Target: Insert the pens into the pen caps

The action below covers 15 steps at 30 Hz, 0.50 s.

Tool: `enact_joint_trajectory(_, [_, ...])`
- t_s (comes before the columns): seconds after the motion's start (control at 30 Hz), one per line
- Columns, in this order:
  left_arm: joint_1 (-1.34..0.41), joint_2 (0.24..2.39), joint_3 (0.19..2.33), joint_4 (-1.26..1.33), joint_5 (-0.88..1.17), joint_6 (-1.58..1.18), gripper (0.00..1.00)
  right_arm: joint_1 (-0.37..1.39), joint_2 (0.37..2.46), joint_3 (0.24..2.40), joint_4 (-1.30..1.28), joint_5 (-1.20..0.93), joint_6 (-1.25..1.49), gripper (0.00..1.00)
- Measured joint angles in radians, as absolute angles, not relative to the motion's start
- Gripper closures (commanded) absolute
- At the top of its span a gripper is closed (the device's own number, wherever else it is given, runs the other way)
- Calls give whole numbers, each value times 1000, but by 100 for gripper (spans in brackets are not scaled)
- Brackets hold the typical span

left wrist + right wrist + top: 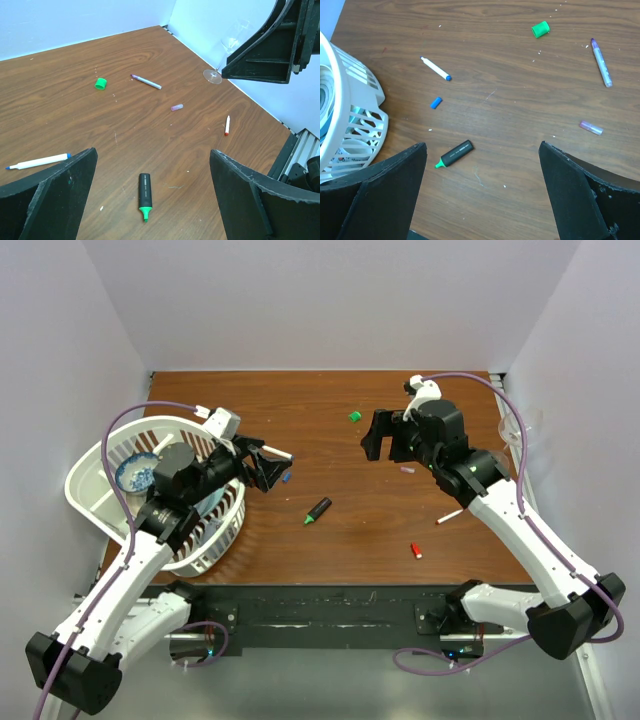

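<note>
I will lower my right gripper to the right in its wrist view, onto the body (599, 57) of the purple pen below, so the pen's bare tip stays free.
The black marker with a green tip (318, 510) lies mid-table, also in the left wrist view (144, 189) and right wrist view (454, 153). A white pen with a blue tip (275, 452) lies by my left gripper (265, 468), with the blue cap (286, 478) beside it. A white pen with a red tip (450, 515) lies right, and the red cap (416, 551) lies nearer the front. The green cap (355, 416) lies far, left of my right gripper (388, 445). Both grippers hover open and empty above the table (153, 152) (482, 145).
A white basket (100, 465) holding a blue-patterned bowl (135, 475) stands at the left edge. A purple pen (146, 81) and a small purple cap (177, 107) lie under the right arm. A clear wine glass (220, 70) stands by the right wall.
</note>
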<state>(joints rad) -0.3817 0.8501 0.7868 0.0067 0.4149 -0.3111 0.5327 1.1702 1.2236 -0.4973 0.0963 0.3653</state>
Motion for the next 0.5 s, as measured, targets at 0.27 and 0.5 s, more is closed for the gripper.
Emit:
enact_joint_trajectory(0.27, [-382,838,787,7,407,-311,0,533,1157,1224,-493,166,343,4])
enact_joint_trajectory(0.5, [-382,830,787,6,387,-310,1,520,1322,1327,-503,285,161,16])
